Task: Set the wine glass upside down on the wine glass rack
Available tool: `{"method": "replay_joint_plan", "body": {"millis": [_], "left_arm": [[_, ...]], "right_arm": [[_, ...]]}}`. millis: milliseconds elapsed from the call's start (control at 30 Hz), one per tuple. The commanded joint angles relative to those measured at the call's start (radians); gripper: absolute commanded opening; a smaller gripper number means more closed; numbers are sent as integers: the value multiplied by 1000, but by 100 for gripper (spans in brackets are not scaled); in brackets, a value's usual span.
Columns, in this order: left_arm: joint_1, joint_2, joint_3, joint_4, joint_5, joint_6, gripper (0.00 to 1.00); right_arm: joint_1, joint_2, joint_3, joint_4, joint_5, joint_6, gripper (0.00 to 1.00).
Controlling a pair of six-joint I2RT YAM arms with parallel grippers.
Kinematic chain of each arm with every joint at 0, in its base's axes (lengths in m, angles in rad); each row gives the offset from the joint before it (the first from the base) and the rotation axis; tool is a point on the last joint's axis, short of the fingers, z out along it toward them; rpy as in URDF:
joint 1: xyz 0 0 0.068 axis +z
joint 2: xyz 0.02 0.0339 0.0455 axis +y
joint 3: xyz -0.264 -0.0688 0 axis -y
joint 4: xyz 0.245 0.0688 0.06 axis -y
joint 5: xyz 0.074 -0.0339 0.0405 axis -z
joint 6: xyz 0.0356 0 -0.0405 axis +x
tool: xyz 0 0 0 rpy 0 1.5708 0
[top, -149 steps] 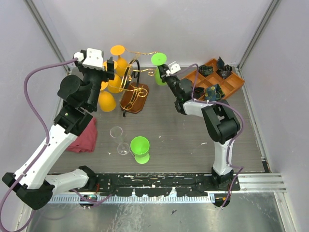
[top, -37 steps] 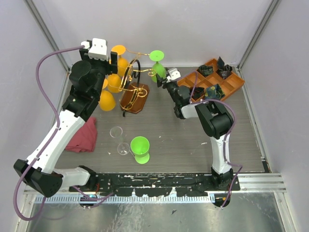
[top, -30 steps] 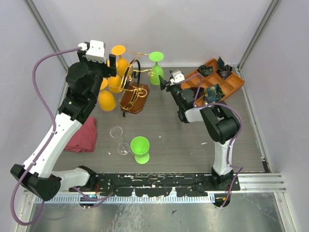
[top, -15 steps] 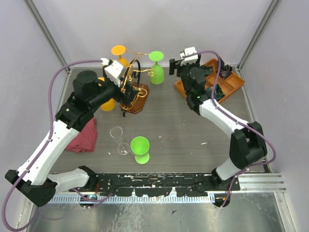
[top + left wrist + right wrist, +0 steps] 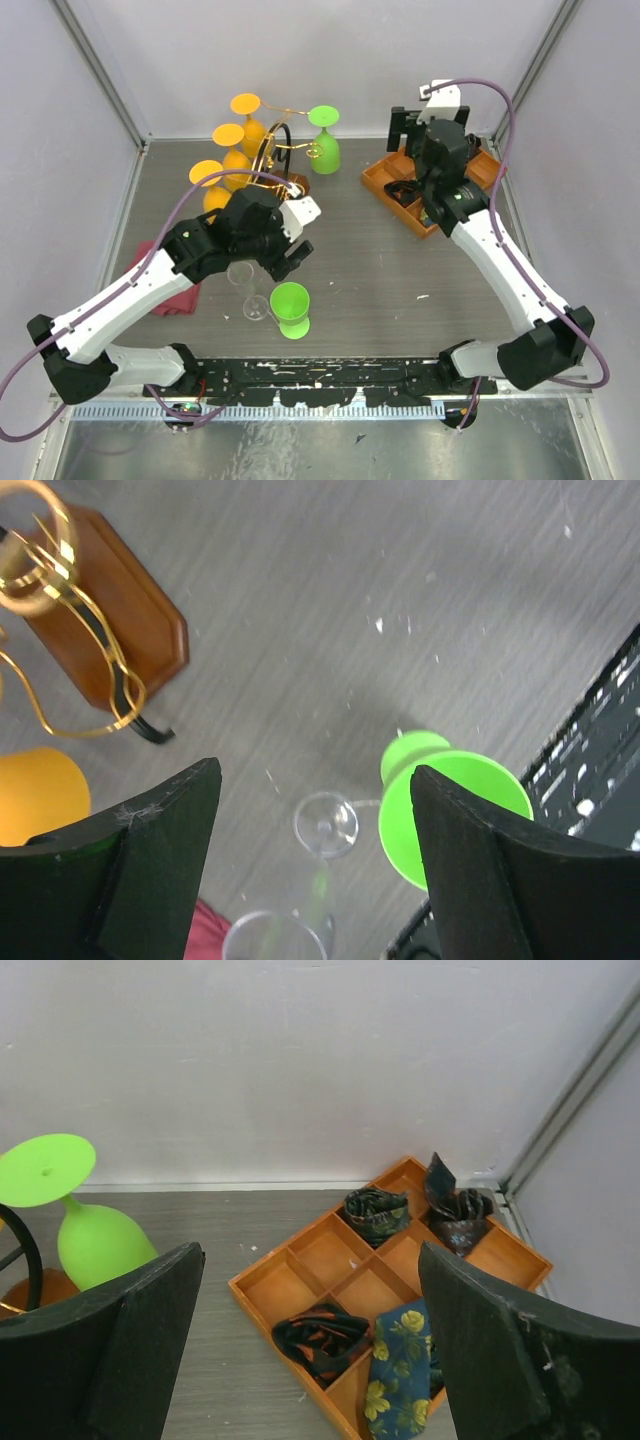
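I will move my left gripper down and back toward the standing green wine glass, fingers astride the wine glass's rim beside the clear glass, as its opening faces up.
The wine glass rack [image 5: 272,158] stands at the back left, gold wire arms over a brown base [image 5: 110,620]. Three orange glasses [image 5: 228,135] and one green wine glass [image 5: 325,142] hang on it upside down; the green one also shows in the right wrist view [image 5: 85,1235]. Another green wine glass [image 5: 290,305] stands on the table beside a clear glass [image 5: 246,290] standing upright. My left gripper [image 5: 292,258] hovers open above these two, the clear glass's foot [image 5: 325,825] between its fingers' outlines. My right gripper [image 5: 410,125] is open and empty, high over the tray.
An orange compartment tray [image 5: 300,1280] holding folded patterned cloths sits at the back right, under the right gripper. A red cloth [image 5: 186,294] lies at the left, partly under my left arm. Grey walls close in the back and both sides.
The right gripper opened, left the green glass hanging on the rack, and rose to the right over the tray. The left arm swung from the rack toward the table's glasses.
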Motion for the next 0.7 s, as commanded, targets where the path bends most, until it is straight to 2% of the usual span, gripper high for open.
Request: {"method": "replay_joint_plan", "body": {"millis": [0, 533, 667], "left_arm": [[-41, -4, 11, -174, -36, -38, 82], [-117, 41, -112, -131, -48, -74, 82], [-121, 98, -121, -123, -41, -66, 80]], "right_arm": [[-16, -102, 31, -64, 38, 43, 94], [-21, -158, 23, -74, 40, 52, 94], [-20, -164, 20, -74, 43, 53, 94]]}}
